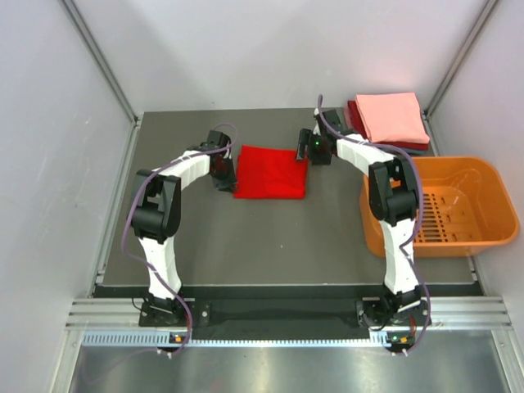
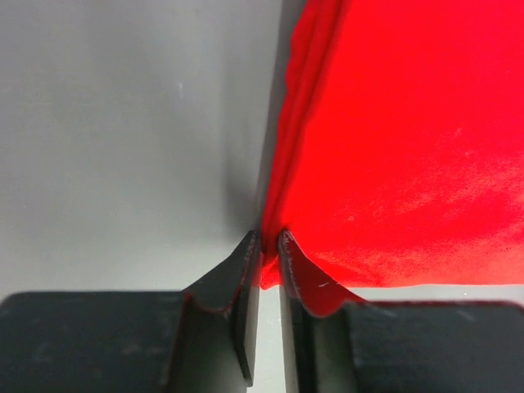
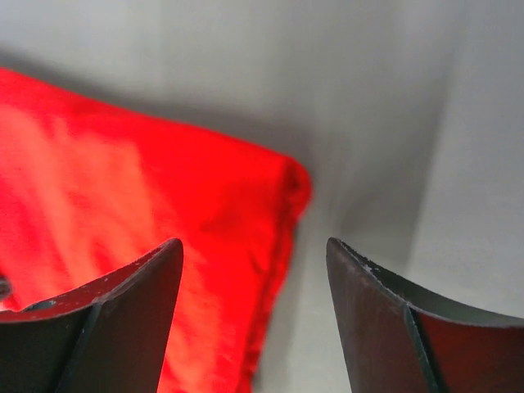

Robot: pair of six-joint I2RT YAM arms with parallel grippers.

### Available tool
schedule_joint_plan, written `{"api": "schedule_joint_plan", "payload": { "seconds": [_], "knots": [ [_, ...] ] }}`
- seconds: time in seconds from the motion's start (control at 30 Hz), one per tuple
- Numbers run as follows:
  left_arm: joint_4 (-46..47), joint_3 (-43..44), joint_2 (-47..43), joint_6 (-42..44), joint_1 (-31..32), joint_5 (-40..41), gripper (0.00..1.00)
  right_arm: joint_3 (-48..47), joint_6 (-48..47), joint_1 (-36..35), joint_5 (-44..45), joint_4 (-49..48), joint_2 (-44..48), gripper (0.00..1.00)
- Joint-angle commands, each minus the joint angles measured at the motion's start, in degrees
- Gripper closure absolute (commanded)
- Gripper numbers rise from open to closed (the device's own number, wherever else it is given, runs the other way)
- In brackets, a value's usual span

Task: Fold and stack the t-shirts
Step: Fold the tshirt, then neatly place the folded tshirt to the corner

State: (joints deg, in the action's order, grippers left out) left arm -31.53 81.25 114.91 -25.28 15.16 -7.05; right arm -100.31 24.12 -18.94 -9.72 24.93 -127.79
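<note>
The red t-shirt's far corner [image 1: 302, 159] [image 3: 274, 209] on the stack's side has its edge already between my right gripper's open fingers, which will lower around it next and close.
A bright red t-shirt [image 1: 270, 172] lies folded into a rectangle on the dark mat. My left gripper [image 1: 228, 184] is at its left edge. In the left wrist view that gripper [image 2: 268, 237] has its jaws pinched on the near corner of the red t-shirt [image 2: 409, 147]. My right gripper [image 1: 304, 154] sits at the shirt's far right corner. In the right wrist view this gripper [image 3: 254, 246] stands open, its fingers astride the red t-shirt's [image 3: 123, 205] edge without touching it. A salmon-pink folded shirt [image 1: 391, 117] tops a stack at the back right, over a dark red one [image 1: 354, 115].
An orange plastic basket [image 1: 483, 176] stands at the right edge of the mat, close beside the right arm. A grey-blue layer [image 1: 412, 147] shows under the stack. White walls close in the table on the left, back and right.
</note>
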Motion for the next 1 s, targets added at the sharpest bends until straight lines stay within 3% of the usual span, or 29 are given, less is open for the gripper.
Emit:
{"api": "schedule_joint_plan", "payload": {
  "seconds": [0.0,0.27,0.63,0.87,0.97],
  "knots": [
    [-2.0,1.2,0.1,0.0,-0.3,4.7,0.79,-2.8,1.1,0.3,-3.1,-3.1,-2.5,0.3],
    [-8.3,4.8,-8.6,3.0,-0.3,6.5,0.63,-4.9,-2.1,-0.4,-3.7,-2.5,-6.4,0.37],
    [-10.8,4.0,-21.0,8.8,-0.3,6.5,0.58,-5.2,-5.4,-0.7,-3.0,-4.1,-9.1,0.56],
    [-8.1,-0.6,-23.8,8.7,-0.3,6.5,0.58,-3.6,-8.1,-1.0,-3.2,-10.1,-4.7,1.0],
    [-8.2,-1.5,-23.6,9.1,-0.3,8.4,0.58,-2.3,-8.4,-1.0,-2.0,-11.1,0.0,1.0]
  ]
}}
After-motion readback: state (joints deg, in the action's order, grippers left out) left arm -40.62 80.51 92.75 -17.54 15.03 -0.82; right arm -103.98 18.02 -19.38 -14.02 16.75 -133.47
